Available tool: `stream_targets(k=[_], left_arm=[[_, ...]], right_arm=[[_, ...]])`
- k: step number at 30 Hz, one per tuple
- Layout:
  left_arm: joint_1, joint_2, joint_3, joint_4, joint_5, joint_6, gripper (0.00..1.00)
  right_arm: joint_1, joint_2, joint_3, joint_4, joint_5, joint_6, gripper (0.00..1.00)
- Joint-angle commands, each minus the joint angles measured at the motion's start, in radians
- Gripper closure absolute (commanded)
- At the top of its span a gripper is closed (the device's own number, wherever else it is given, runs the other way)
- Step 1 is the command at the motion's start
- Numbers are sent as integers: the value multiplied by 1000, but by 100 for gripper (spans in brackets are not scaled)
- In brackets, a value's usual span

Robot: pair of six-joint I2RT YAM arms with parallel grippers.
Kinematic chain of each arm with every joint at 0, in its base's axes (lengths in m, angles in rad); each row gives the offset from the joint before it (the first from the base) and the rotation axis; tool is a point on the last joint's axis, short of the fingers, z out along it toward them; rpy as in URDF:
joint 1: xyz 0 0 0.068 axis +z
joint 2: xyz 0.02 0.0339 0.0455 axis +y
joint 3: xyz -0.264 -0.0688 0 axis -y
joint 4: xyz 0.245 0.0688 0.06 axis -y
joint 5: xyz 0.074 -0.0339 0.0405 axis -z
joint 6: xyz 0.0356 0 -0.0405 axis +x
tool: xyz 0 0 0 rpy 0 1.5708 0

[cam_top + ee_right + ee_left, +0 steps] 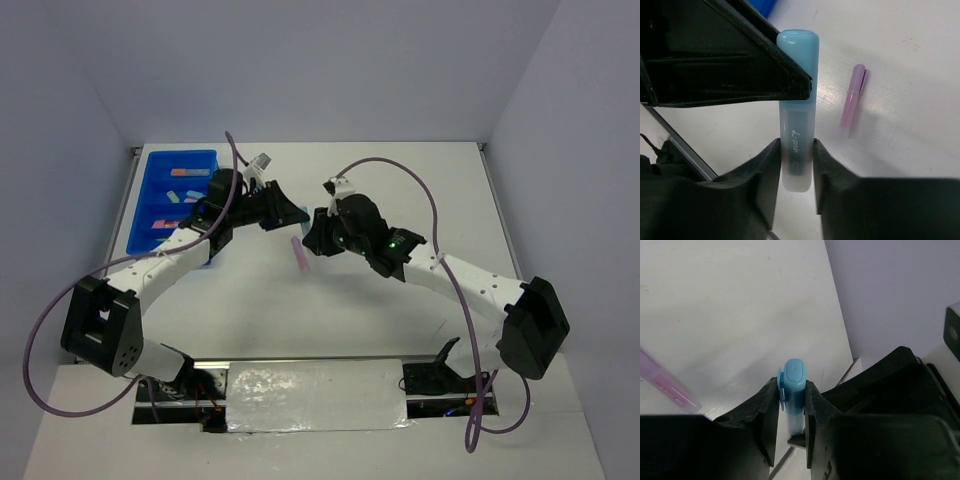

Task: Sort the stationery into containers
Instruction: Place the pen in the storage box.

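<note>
The marker swings over the tray's far section point(188, 164) for release next, since that lies outward and to my left gripper's left in the top view.
A light blue marker point(798, 75) hangs above the table between both arms. My right gripper point(796, 150) is letting go of its translucent body. My left gripper point(792, 390) is shut on its blue cap end point(794, 377); one of its black fingers point(740, 55) lies against the cap in the right wrist view. From above, the two grippers meet nose to nose, left point(297, 215) and right point(313, 228). A pink-purple marker point(300, 254) lies on the table just below them, also seen as the pink-purple marker point(853, 97) in the right wrist view. The blue tray point(205, 155) sits at the far left.
The tray holds several small pieces in its compartments, among them an orange one point(185, 172) and a pink one point(165, 226). The left arm's forearm reaches over the tray's near right corner. Purple cables loop over both arms. White walls enclose the table.
</note>
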Motion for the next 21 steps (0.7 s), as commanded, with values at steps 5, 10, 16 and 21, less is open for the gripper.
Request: stream_targets(k=[5, 10, 16, 21], left_arm=[[203, 19, 171, -293, -347, 1, 100], [553, 66, 112, -209, -472, -263, 100], [667, 291, 223, 9, -529, -450, 98], [710, 491, 407, 38, -513, -487, 94]], right_arm=[[-134, -94, -52, 57, 2, 39, 33], [-191, -170, -119, -4, 62, 59, 31], [-192, -156, -132, -11, 8, 36, 31], [-191, -136, -162, 2, -68, 28, 31]])
